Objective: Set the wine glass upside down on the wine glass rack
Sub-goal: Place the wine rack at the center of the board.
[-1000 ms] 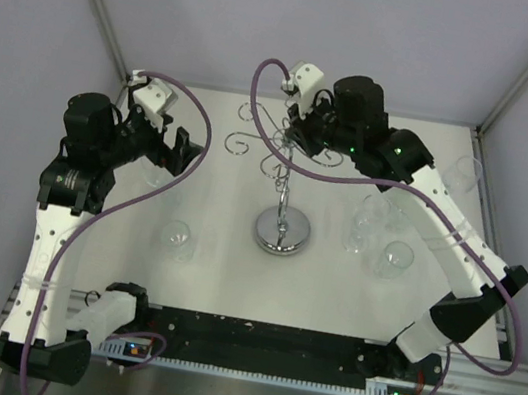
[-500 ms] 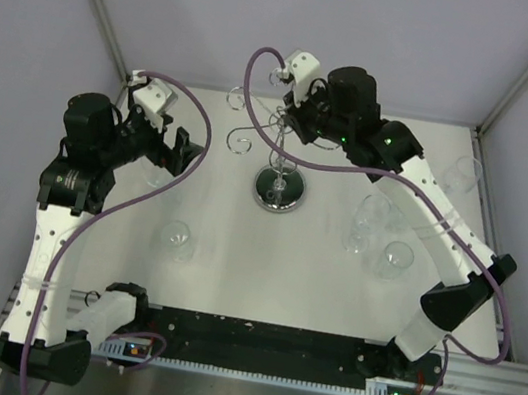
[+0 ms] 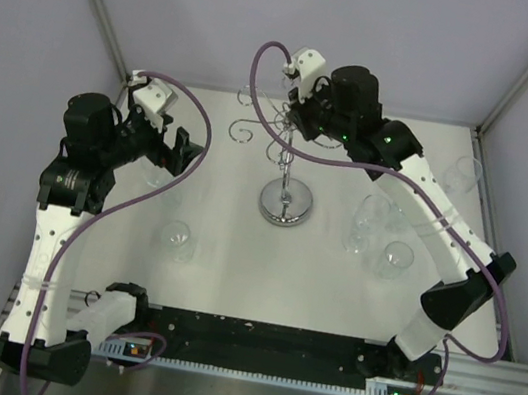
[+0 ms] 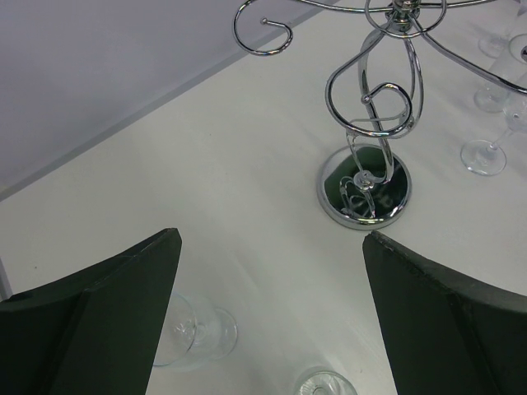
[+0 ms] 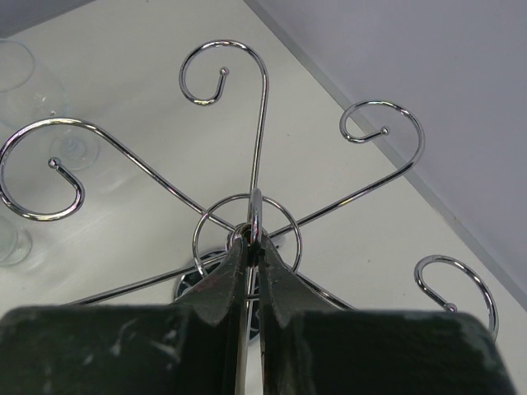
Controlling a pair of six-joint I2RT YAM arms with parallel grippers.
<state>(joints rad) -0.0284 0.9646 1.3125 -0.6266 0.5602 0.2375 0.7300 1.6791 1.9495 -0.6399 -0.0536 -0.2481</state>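
The right gripper shifts toward the right in the top view next, over the rack's round mirrored base, and releases the ring, because the rack's thin post leans off upright.
The chrome wine glass rack (image 3: 285,204) stands mid-table, with its round mirrored base, thin post and scroll arms. My right gripper (image 3: 293,126) is above it, shut on the small ring at the rack's top (image 5: 256,216). My left gripper (image 3: 182,155) is open and empty, to the left of the rack. A clear wine glass (image 3: 178,237) stands on the table on the near left. In the left wrist view, a wine glass (image 4: 188,333) sits partly behind the left finger (image 4: 115,313), and another glass's rim (image 4: 326,383) shows at the bottom edge. The rack's base (image 4: 363,188) lies beyond the jaws.
Several clear wine glasses (image 3: 374,219) stand to the right of the rack, with one more (image 3: 464,174) near the right wall. Another glass (image 3: 154,175) sits under the left gripper. Grey walls close in the white table (image 3: 231,273) on three sides.
The right gripper, shut on the rack's top, swung the rack toward the far side. It then brought it back slightly, and the base now sits a little farther away than one second ago. The left arm has not moved.
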